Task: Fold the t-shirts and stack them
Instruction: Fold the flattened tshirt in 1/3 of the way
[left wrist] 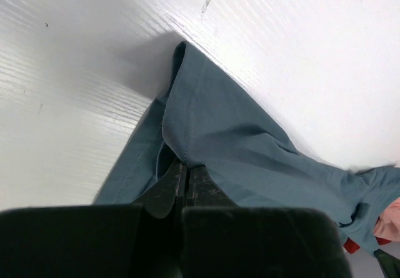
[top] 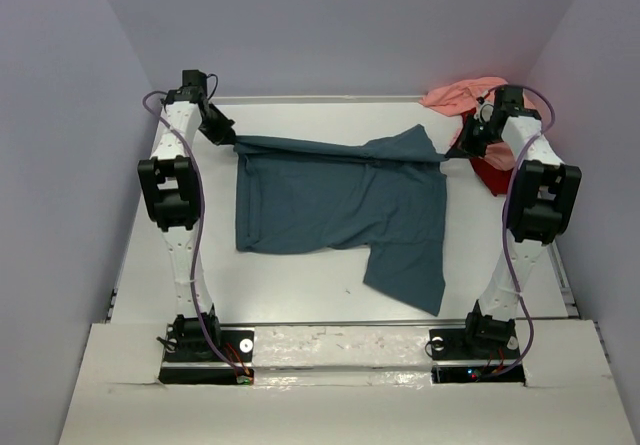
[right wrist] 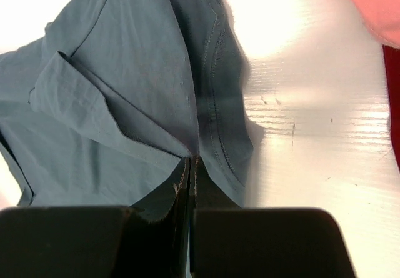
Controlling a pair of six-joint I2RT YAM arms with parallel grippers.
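The pinched corner of the teal-blue t-shirt (top: pixel 340 205) is still raised off the table, so my left gripper will next lower it onto the shirt's lower layer (top: pixel 244 156) and let it go.
The teal-blue t-shirt (top: pixel 340 205) lies spread in the middle of the table, its far edge lifted and stretched between both grippers. My left gripper (top: pixel 232 141) is shut on its far left corner, seen up close in the left wrist view (left wrist: pixel 185 165). My right gripper (top: pixel 452 153) is shut on its far right corner, also in the right wrist view (right wrist: pixel 192 160). One sleeve hangs toward the near right. The salmon pink t-shirt (top: pixel 455 95) lies bunched at the far right corner. The red t-shirt (top: pixel 494 177) shows partly beside the right arm.
The white table (top: pixel 300 295) has a raised metal strip along its near edge. Grey walls close in on the left, right and back. The arm bases stand at the near edge.
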